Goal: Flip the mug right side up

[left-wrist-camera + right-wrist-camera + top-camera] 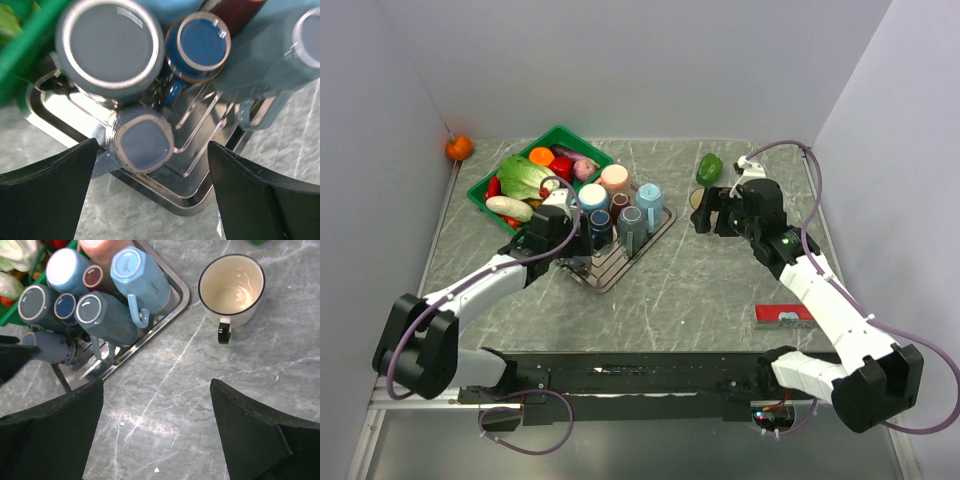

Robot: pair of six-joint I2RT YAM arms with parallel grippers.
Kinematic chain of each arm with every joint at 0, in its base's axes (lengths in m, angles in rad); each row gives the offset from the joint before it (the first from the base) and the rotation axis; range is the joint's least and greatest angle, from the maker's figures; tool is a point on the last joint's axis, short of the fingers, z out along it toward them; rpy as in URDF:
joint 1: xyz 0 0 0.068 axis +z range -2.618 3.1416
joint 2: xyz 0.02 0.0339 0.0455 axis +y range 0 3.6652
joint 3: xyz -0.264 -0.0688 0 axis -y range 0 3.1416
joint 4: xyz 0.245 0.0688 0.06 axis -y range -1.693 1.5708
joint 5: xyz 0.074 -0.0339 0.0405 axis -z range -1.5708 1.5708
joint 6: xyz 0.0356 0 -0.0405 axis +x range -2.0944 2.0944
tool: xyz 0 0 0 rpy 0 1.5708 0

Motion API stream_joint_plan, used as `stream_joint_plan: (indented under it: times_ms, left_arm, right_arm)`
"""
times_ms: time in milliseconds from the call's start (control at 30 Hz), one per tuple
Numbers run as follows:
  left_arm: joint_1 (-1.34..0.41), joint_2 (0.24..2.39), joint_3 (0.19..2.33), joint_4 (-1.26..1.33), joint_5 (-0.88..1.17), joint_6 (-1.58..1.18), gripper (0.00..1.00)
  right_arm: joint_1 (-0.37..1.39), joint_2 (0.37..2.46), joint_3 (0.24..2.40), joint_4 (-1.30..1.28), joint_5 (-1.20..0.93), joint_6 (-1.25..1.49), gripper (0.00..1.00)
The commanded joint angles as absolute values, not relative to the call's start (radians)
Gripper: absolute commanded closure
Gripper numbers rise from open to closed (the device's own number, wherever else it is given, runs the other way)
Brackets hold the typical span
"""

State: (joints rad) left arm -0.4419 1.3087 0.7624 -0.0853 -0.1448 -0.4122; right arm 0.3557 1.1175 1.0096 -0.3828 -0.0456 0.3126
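My left gripper lowers next onto the speckled mug's handle [105,164], which juts out below it over the rack's rim, and narrows its fingers around the handle.
Several mugs stand upside down on a metal rack [620,262]. In the left wrist view a small speckled grey-blue mug [143,141] stands bottom up at the rack's near corner, with a larger grey mug [111,45] and a dark blue mug [198,46] behind it. My left gripper [150,200] is open above the speckled mug, one finger on each side, not touching. A cream mug [231,286] with a black rim stands right side up on the table. My right gripper [157,425] is open and empty over bare table near it.
A green basket [480,192] of vegetables stands behind the rack's left. A green pepper [709,168] lies behind the right gripper. A small pumpkin [459,147] sits at the far left corner. A red flat object [782,315] lies at the near right.
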Motion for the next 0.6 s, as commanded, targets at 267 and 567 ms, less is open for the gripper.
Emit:
stream_joint_plan:
  times_ms: [267, 567]
  left_arm:
    - [-0.405, 1.347, 0.7, 0.04, 0.04, -0.471, 0.04]
    - [-0.423, 1.259, 0.627, 0.037, 0.078, -0.541, 0.04]
  right_arm:
    - [0.357, 1.081, 1.012, -0.377, -0.043, 0.31, 0.07]
    - [0.357, 1.108, 1.011, -0.359, -0.083, 0.337, 0.07]
